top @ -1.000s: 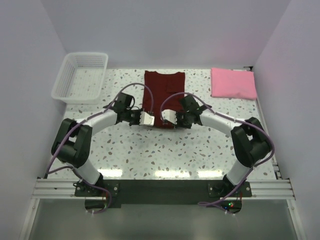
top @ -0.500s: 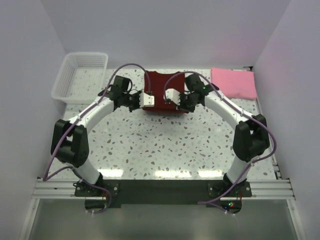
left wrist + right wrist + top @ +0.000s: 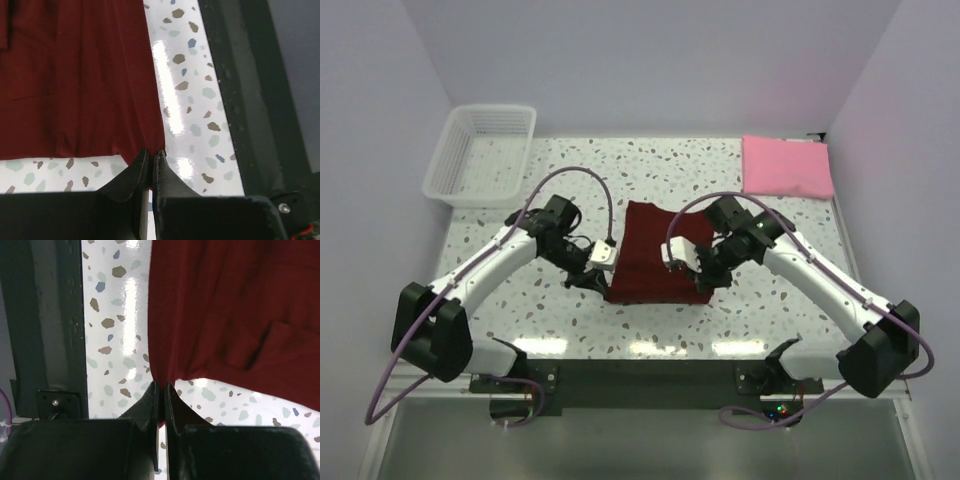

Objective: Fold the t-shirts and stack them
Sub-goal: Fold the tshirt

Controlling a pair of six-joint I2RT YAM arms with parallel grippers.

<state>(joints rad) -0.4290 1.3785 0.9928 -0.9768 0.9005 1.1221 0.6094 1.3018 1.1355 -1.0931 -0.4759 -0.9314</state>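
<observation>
My right gripper still holds its side of the t-shirt (image 3: 698, 226) up above the table, so it should next swing the cloth outward and lower it before letting go.
A dark red t-shirt (image 3: 653, 258) lies only partly on the table's middle, with its near side held up above the table. My left gripper (image 3: 605, 292) is shut on its near left corner, shown in the left wrist view (image 3: 151, 152). My right gripper (image 3: 698, 290) is shut on its near right corner, shown in the right wrist view (image 3: 161, 385). The red cloth (image 3: 75, 75) spreads flat beyond the left jaws, and a fold edge shows in the red cloth (image 3: 235, 315) beyond the right jaws. A folded pink t-shirt (image 3: 787, 166) lies at the far right.
A white plastic basket (image 3: 482, 152) stands at the far left. The dark frame rail (image 3: 650, 380) runs along the near table edge, seen close in the left wrist view (image 3: 250, 90) and the right wrist view (image 3: 45, 325). White walls enclose the table.
Both grippers have pulled back from the far side toward the near edge, dragging the red t-shirt with them; it now lies nearer me at the table's middle.
</observation>
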